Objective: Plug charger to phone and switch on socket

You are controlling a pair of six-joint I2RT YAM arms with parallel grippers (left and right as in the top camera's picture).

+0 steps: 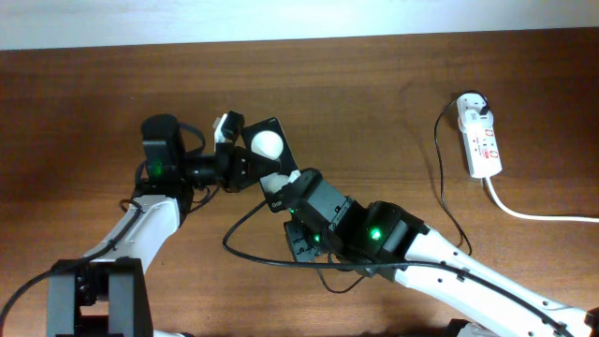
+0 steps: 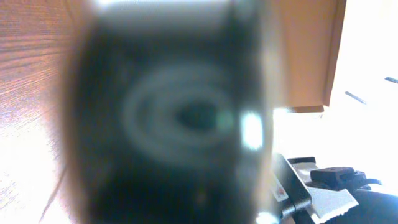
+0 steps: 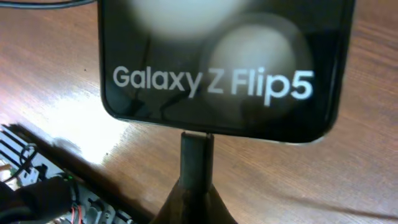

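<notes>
I am holding the phone (image 1: 267, 145) tilted above the tabletop. Next, I will move my left gripper to the right in the overhead view and lower the phone flat onto the tabletop to release it.
The black phone (image 1: 267, 145) is held tilted above the table by my left gripper (image 1: 234, 157), which is shut on its left edge. In the left wrist view the phone (image 2: 174, 124) fills the middle of the frame as a dark blur. My right gripper (image 1: 283, 194) is shut on the charger's small black plug (image 3: 197, 155). The plug's tip meets the middle of the phone's bottom edge (image 3: 217, 62), under the lettering "Galaxy Z Flip5". How far it is seated I cannot tell. The thin black cable (image 1: 440, 178) runs to the white adapter (image 1: 474, 105) in the socket (image 1: 485, 145) at the far right.
A thick white cord (image 1: 524, 211) leaves the socket toward the right edge. The black cable loops on the table (image 1: 239, 245) under my right arm. The table's far edge meets a white wall along the top.
</notes>
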